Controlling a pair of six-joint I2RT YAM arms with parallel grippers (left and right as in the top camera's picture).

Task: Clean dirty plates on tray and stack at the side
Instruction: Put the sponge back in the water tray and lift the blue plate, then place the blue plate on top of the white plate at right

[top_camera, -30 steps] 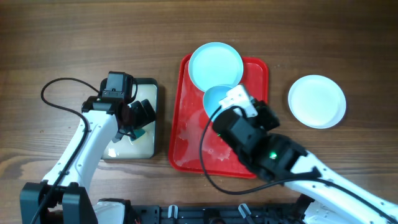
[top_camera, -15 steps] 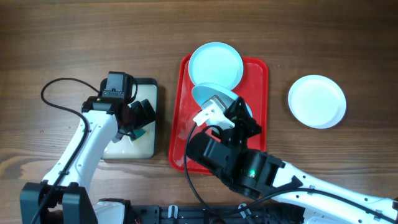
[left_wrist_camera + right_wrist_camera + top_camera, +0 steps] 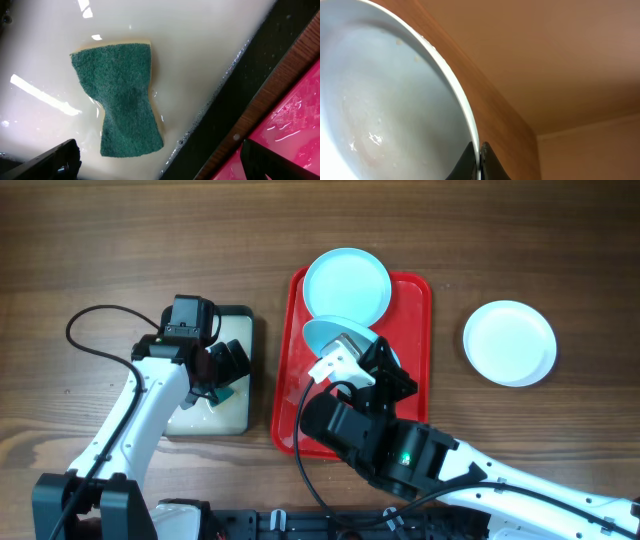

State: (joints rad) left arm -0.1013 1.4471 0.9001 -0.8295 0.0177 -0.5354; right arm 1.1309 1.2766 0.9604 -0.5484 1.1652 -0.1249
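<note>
My right gripper swings over the white plate [image 3: 509,342] next, moves down and releases the blue plate's rim, as that white plate lies to its right in the overhead view.
The red tray [image 3: 290,395] lies mid-table. One pale blue plate [image 3: 346,283] rests on its far end. My right gripper [image 3: 480,159] is shut on the rim of a second pale blue plate [image 3: 322,332], lifted and tilted above the tray; its wet face fills the left part of the right wrist view [image 3: 385,110]. The white plate [image 3: 509,342] sits on the table to the right of the tray. My left gripper [image 3: 160,165] is open above a green sponge [image 3: 120,97] that lies in soapy water.
A black-rimmed tray [image 3: 240,405] of pale soapy water sits left of the red tray, under my left arm. The red tray's edge shows at the left wrist view's lower right [image 3: 295,130].
My right arm swung left over the tray, lifting and tilting the pale blue plate, then shifted it slightly further left. The left arm has not moved.
</note>
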